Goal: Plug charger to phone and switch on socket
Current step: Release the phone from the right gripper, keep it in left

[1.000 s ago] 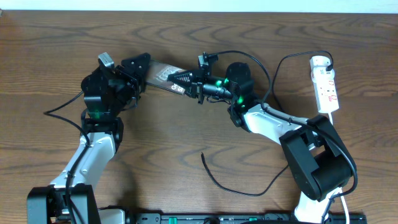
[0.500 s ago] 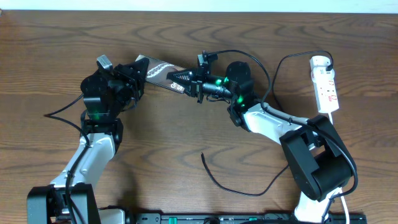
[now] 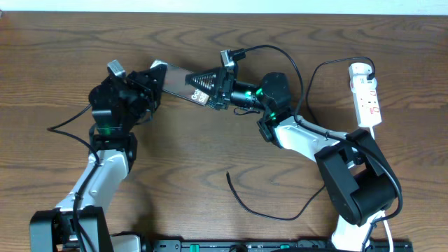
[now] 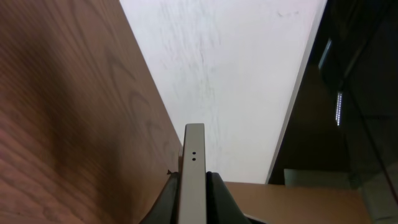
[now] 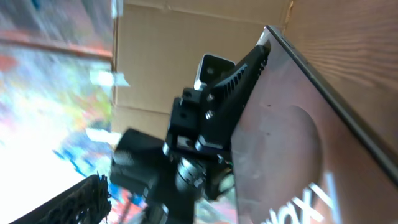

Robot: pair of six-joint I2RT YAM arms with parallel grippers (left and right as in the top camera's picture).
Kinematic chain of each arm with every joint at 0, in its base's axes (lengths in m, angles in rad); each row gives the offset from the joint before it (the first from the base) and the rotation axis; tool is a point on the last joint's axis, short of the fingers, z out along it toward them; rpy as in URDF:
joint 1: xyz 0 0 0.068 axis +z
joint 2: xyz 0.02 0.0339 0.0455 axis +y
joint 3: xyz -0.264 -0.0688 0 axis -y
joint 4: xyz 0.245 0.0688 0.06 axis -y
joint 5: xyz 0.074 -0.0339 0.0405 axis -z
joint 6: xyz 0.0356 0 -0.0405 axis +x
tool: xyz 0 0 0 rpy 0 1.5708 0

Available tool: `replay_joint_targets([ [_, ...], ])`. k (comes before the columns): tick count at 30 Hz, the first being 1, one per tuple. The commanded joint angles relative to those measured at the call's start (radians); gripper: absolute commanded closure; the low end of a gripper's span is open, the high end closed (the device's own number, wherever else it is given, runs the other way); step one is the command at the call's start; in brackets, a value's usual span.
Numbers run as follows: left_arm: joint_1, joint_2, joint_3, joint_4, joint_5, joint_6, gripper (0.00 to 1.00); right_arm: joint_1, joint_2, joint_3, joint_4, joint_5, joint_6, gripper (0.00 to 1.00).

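My right gripper draws back off the phone point(image 3: 176, 77) next, turns its fingers downward and descends onto the charger's connector tip.
The phone point(image 3: 176, 77) is held slanted above the table's back centre, its white sticker end toward the right arm. My left gripper point(image 3: 152, 78) is shut on its left end. The left wrist view shows the phone's pale edge point(image 4: 194, 149) pinched between both fingers point(image 4: 217, 196). My right gripper point(image 3: 201, 87) stands open at the sticker end. In the right wrist view the glossy phone face point(image 5: 298, 143) shows a dark oval and white lettering, and one serrated finger point(image 5: 84, 196) shows far left. The charger cable point(image 3: 269, 215) curls on the table, its loose tip point(image 3: 227, 173) lying free. The socket point(image 3: 366, 94) lies at the far right.
A black lead point(image 3: 318, 73) loops from the socket's top end toward the right arm. A white cord point(image 3: 381, 222) drops near the right arm's base point(image 3: 357, 185). The left arm's base point(image 3: 70, 224) stands at the front left. Another thin black cable point(image 3: 66, 126) trails left.
The left gripper has closed on the phone's left end. The right gripper's jaws, pointed and shut at the sticker end before, have spread open, and its wrist has turned.
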Motion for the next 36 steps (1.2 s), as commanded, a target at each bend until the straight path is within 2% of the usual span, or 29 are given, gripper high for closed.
replay_joint_targets([
  [1,0.071,-0.011,0.014,-0.002,0.071,0.004,0.93,-0.061,-0.007,0.006,-0.033,-0.040,-0.187,0.01],
  [6,0.154,-0.011,0.014,0.032,0.175,-0.062,0.93,-0.112,-0.007,0.006,-0.217,-0.062,-0.316,0.01],
  [14,0.246,-0.011,0.014,0.288,0.384,-0.202,0.93,-0.167,-0.007,0.013,-0.479,-0.052,-0.522,0.01],
  [17,0.277,-0.011,0.014,0.316,0.478,-0.220,0.93,-0.188,-0.007,0.063,-0.678,-0.068,-0.687,0.01],
  [19,0.297,-0.011,0.014,0.316,0.532,-0.218,0.93,-0.195,-0.007,0.127,-0.888,-0.063,-0.830,0.01],
  [21,0.324,-0.011,0.014,0.316,0.586,-0.212,0.93,-0.193,-0.007,0.210,-1.130,0.014,-0.959,0.01],
  [24,0.373,-0.011,0.014,0.313,0.631,-0.207,0.93,-0.164,-0.007,0.360,-1.513,0.268,-1.117,0.01],
  [27,0.435,-0.011,0.014,0.296,0.636,-0.182,0.93,-0.113,-0.007,0.462,-1.747,0.478,-1.176,0.01],
  [31,0.523,-0.011,0.014,0.281,0.637,-0.174,0.93,-0.026,-0.007,0.493,-1.910,0.616,-1.185,0.02],
  [36,0.598,-0.011,0.014,0.281,0.646,-0.174,0.93,0.130,-0.007,0.458,-2.060,0.781,-1.109,0.14],
])
